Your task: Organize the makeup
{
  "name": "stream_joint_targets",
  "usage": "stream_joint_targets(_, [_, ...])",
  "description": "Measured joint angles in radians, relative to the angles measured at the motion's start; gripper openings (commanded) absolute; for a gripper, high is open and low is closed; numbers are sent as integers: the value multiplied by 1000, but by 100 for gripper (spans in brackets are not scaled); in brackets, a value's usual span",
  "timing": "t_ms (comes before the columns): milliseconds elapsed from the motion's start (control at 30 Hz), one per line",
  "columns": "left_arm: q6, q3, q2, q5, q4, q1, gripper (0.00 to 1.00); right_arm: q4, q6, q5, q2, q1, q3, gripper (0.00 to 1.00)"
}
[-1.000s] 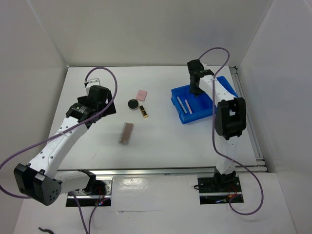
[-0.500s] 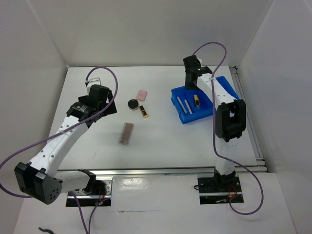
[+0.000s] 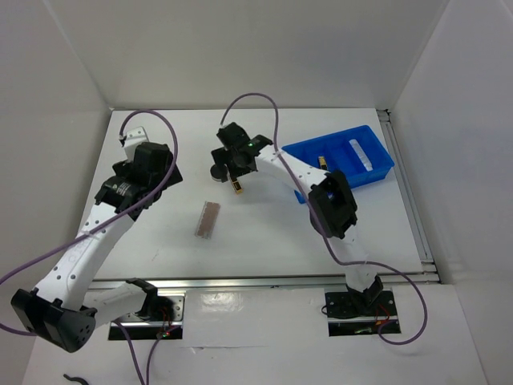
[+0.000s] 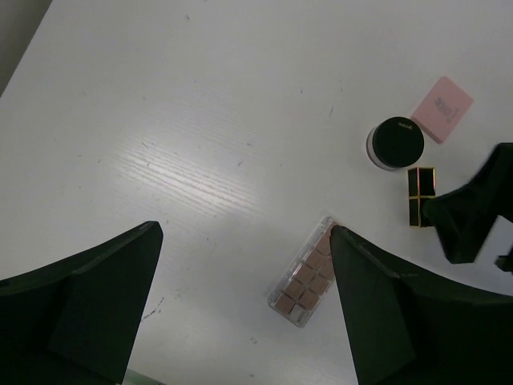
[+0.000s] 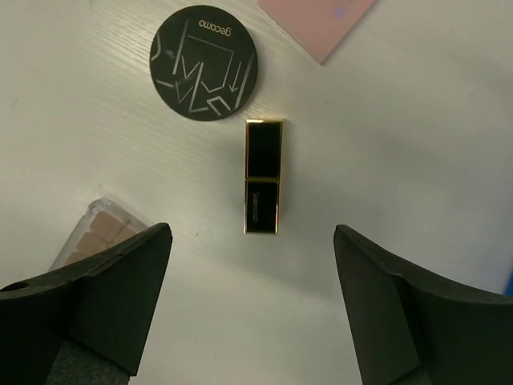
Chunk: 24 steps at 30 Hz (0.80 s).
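The black-and-gold lipstick lies below the right gripper and is narrow enough to fit between its open fingers, so the gripper should go down onto it next.
My right gripper hangs open and empty just above the table, over a black-and-gold lipstick. Beyond it lie a round black compact and a pink square pad; in the top view the right gripper hides the pad. My left gripper is open high over the table, with the brownish-pink rectangular palette below, close to its right finger. The blue tray holds a white tube and a small black-and-gold item.
White walls close in the table on the left, back and right. A metal rail runs along the near edge by the arm bases. Purple cables loop above both arms.
My right gripper opened over the blue tray, leaving a black-and-gold item there, then swung left to above the compact and lipstick. The tray still sits in the same place. The left arm shifted slightly.
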Motion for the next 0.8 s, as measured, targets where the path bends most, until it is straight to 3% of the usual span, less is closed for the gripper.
stream_joint_targets(133, [-3,0,-19,-14,-1,0,100,-10,-13,-27,133,1,82,92])
stream_joint_targets(233, [-3,-1,-18,-17,-3,0,100,-15,-19,-32,206,1,123,77])
stream_joint_targets(267, [-3,-1,-18,-18,-4,0,100,-15,-20,-30,222,1,129,77])
stream_joint_targets(300, [-3,-1,-18,-19,-4,0,100,-15,-19,-29,236,1,133,72])
stream_joint_targets(333, [-3,-2,-18,-21,-4,0,100,-15,-23,-29,248,1,133,59])
stream_joint_targets(467, [-2,-2,-18,-24,-6,0,100,-13,-21,-16,251,5,145,28])
stream_joint_targets(600, [0,-2,-18,-32,-6,0,100,-15,-12,11,243,8,137,12])
stream_joint_targets(800, [3,-4,-18,-23,-3,0,100,-38,-13,60,43,-26,-20,12])
